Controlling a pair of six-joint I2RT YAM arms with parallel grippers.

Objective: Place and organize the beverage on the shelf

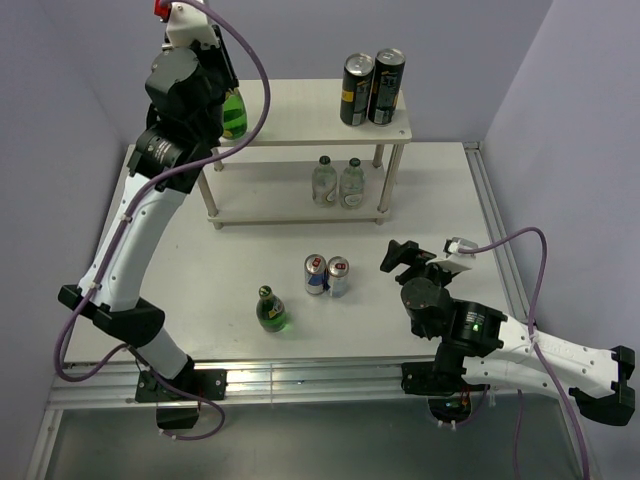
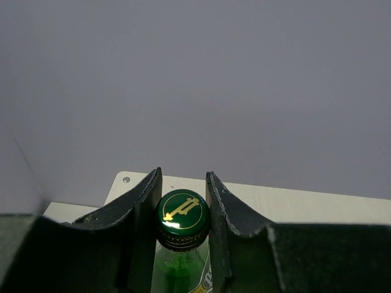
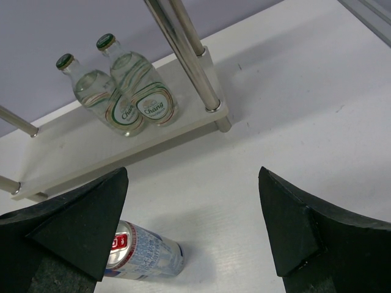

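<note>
The green glass bottle comes down toward the free corner of the shelf's top board next, away from the black-and-gold cans. Then my left gripper releases the bottle's neck.
The shelf [image 1: 300, 118] stands at the back of the table. My left gripper [image 1: 222, 85] is shut on the neck of a green glass bottle [image 1: 234, 112] with a yellow label, upright over the left end of the top board. In the left wrist view its green cap [image 2: 181, 212] sits between the fingers [image 2: 142, 213]. Two clear green-capped bottles [image 1: 323, 181] [image 1: 352, 183] stand on the lower board. Two silver-blue-red cans [image 1: 316, 274] [image 1: 338, 276] and a second green bottle [image 1: 270, 311] stand on the table. My right gripper [image 1: 405, 257] is open and empty, right of the cans.
Two tall black-and-gold cans [image 1: 357, 89] [image 1: 386, 86] stand at the right end of the top board. The right wrist view shows the clear bottles [image 3: 142, 91], a shelf leg [image 3: 183, 55] and one can [image 3: 143, 253]. Walls close in on the left, back and right.
</note>
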